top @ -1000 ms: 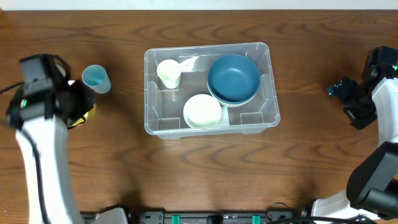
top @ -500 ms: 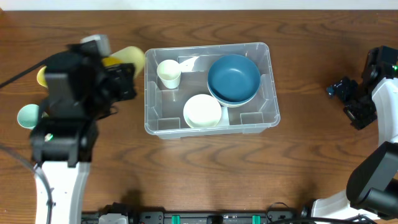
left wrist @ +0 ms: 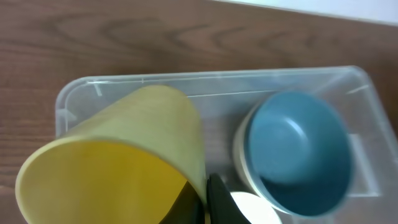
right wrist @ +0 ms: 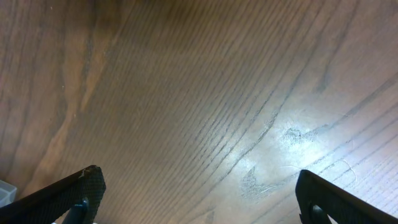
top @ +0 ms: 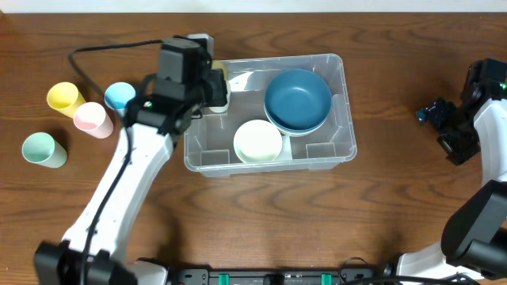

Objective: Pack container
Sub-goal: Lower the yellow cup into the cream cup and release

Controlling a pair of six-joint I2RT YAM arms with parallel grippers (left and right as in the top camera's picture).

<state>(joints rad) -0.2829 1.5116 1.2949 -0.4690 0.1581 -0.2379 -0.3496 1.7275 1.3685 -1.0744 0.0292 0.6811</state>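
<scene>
My left gripper will go down toward the cream cup in the container's end beside the blue bowl and let go of the side of the yellow cup point(left wrist: 118, 155), as the yellow cup should nest inside the cream one.
The clear container point(top: 207, 157) lies mid-table with a blue bowl point(top: 297, 99) and a white bowl point(top: 257, 141) inside. My left gripper point(top: 212, 83) hangs over its left end, shut on the rim of a yellow cup point(left wrist: 118, 155), one finger inside the cup and one outside. In the left wrist view the gripper point(left wrist: 205, 202) holds that cup tilted above the container point(left wrist: 74, 93), next to the blue bowl point(left wrist: 292, 149). At the right edge of the table, well apart from the container, my right gripper point(top: 440, 119) stands open. The right wrist view shows only bare wood between its fingertips point(right wrist: 199, 193).
Several cups stand on the table left of the container: a yellow one point(top: 63, 96), a pink one point(top: 93, 119), a blue one point(top: 120, 95) and a green one point(top: 40, 149). A black cable point(top: 103, 49) loops behind the left arm.
My left arm has swung from the far left to above the container's left end, carrying the yellow cup. The cups at the left are now uncovered. The right arm has not moved.
</scene>
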